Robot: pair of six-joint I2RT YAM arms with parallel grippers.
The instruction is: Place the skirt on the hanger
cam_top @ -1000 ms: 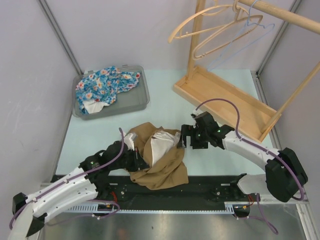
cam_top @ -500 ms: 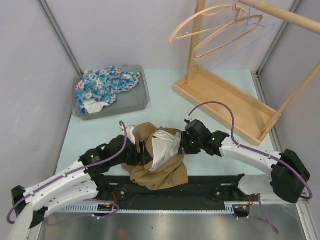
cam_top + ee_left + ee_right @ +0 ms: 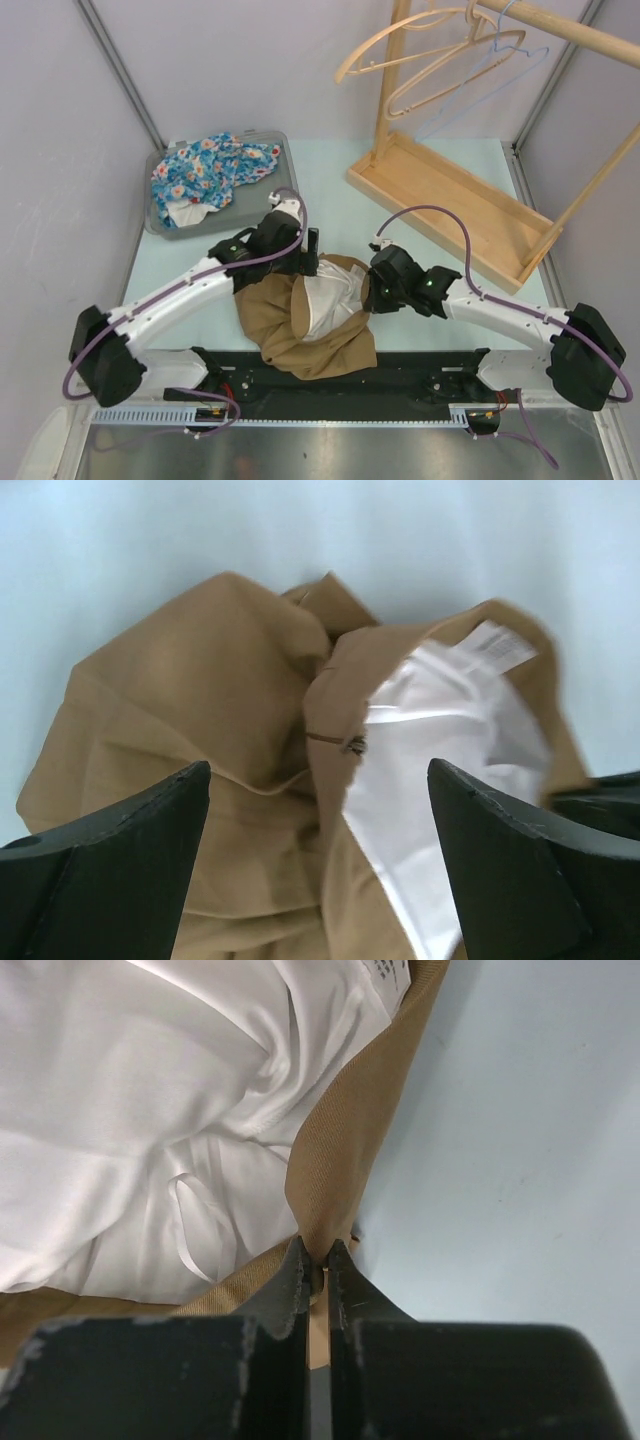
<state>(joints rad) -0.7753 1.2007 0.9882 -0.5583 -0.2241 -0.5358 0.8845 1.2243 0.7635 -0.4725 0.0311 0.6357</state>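
My right gripper is to go up, move toward the bare table to its right in the top view, go down and let go, because the skirt [image 3: 300,335] is crumpled.
The tan skirt [image 3: 300,335] with its white lining [image 3: 325,295] turned out lies crumpled on the table near the front edge. My right gripper [image 3: 368,290] is at its right edge, shut on a fold of the tan waistband [image 3: 350,1140]; in the right wrist view the right gripper [image 3: 315,1252] pinches that cloth between its tips. My left gripper [image 3: 308,252] hovers over the skirt's far edge, wide open and holding nothing. In the left wrist view the skirt [image 3: 200,700] lies below the left gripper [image 3: 318,780]. A wooden hanger [image 3: 440,40] hangs on the rack's rail at the back right.
The wooden rack's base tray [image 3: 450,205] stands behind and to the right of the skirt, with its upright post [image 3: 390,80]. A grey tray [image 3: 290,190] at the back left holds a blue floral garment [image 3: 210,170]. A blue wire hanger [image 3: 520,50] hangs beside the wooden one.
My left gripper let go of the skirt, opened and swung from its near-left side to its far edge. My right gripper moved in to the skirt's right edge and shut on it.
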